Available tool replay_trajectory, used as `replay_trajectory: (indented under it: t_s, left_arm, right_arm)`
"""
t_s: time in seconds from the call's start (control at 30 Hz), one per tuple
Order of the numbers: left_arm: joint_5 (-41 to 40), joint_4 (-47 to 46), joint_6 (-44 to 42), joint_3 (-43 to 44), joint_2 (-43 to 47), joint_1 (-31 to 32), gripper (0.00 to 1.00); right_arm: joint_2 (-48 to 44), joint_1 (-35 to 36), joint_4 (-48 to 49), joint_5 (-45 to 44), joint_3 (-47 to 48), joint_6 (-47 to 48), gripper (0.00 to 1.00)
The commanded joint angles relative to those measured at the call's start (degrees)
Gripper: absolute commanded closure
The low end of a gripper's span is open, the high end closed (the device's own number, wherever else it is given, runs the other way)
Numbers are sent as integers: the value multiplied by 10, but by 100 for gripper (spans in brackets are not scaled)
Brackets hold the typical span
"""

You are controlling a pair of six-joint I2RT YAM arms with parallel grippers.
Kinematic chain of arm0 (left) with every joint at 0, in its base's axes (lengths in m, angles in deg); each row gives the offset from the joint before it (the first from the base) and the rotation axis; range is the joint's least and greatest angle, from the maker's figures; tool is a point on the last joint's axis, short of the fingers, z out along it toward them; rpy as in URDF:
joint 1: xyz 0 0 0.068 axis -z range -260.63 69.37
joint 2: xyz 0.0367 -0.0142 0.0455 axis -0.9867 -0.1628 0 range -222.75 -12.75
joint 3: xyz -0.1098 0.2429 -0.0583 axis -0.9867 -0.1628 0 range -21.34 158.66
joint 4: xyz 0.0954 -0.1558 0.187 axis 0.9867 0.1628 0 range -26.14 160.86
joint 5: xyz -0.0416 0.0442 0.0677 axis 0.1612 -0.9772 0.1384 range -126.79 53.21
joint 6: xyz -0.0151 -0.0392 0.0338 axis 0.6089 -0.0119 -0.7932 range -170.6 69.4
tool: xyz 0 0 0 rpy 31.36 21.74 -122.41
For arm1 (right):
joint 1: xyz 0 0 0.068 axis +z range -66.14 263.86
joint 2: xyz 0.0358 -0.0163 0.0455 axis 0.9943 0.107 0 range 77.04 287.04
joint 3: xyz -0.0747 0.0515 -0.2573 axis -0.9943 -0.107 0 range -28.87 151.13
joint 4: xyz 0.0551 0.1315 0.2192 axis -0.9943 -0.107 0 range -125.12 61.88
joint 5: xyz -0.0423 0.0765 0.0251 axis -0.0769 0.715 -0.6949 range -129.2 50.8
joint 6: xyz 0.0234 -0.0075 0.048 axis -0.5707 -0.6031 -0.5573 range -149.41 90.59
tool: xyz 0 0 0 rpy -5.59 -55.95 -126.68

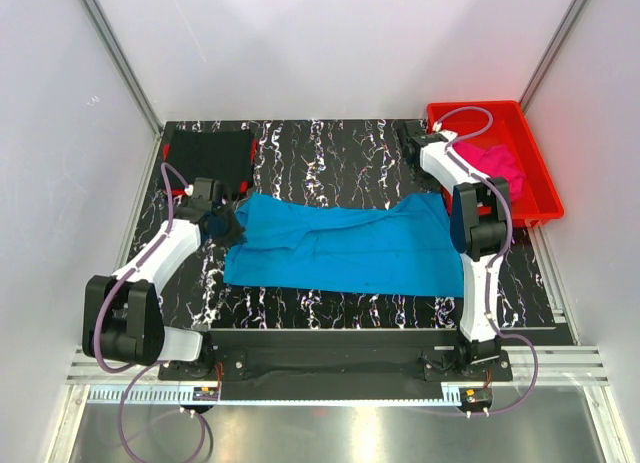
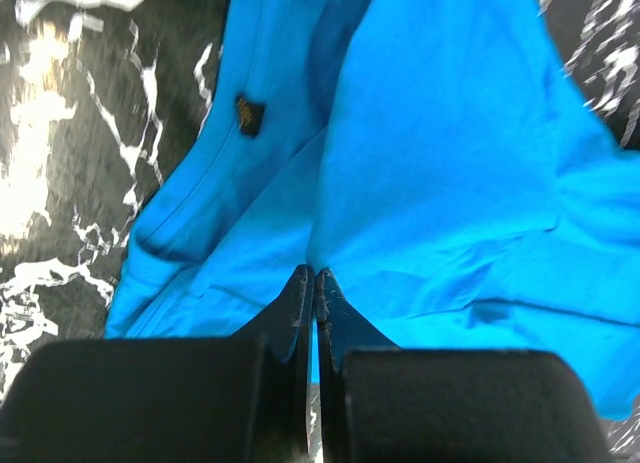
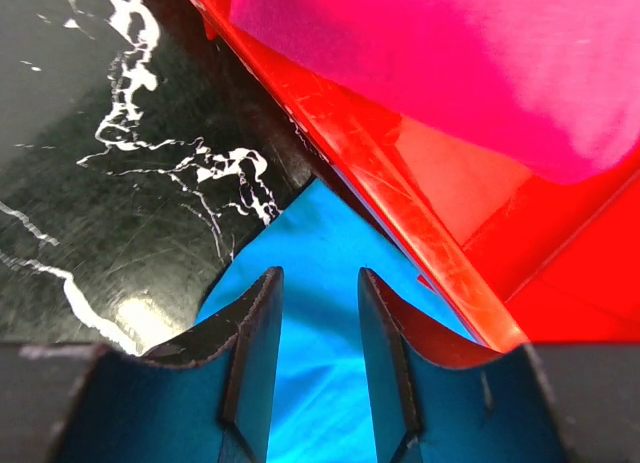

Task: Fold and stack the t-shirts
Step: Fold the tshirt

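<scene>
I should lower my right gripper onto the shirt's far corner next to the red bin next.
The turquoise t-shirt point(image 1: 340, 248) lies spread across the middle of the table, partly folded lengthwise. My left gripper point(image 1: 226, 226) is at its left edge, shut on a pinch of the cloth point(image 2: 430, 163) that bunches at the tips of the left gripper point(image 2: 315, 273). My right gripper point(image 1: 455, 218) is open over the shirt's far right corner point(image 3: 310, 233); in the wrist view the right gripper point(image 3: 318, 273) has blue cloth showing in the gap between its fingers. The pink t-shirt point(image 1: 497, 163) lies crumpled in the red bin. The black t-shirt point(image 1: 207, 155) is a flat square at the back left.
The red bin point(image 1: 540, 183) stands at the back right, and its wall point(image 3: 380, 173) runs just right of my right fingers. The black marbled tabletop point(image 1: 340, 163) shows behind the blue shirt. White walls close in both sides.
</scene>
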Motion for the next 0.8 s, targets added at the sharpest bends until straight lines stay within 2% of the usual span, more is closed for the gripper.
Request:
replay_trajectory:
  t_s: [0.0, 0.4, 0.77]
  left_arm:
    - [14, -24, -11, -16, 19, -4, 100]
    - [26, -36, -9, -18, 24, -4, 100]
    - [11, -44, -9, -14, 11, -4, 100]
  right_arm:
    - [25, -2, -19, -40, 43, -29, 56]
    - [119, -2, -90, -79, 157, -72, 55]
    - [130, -1, -108, -90, 140, -107, 56]
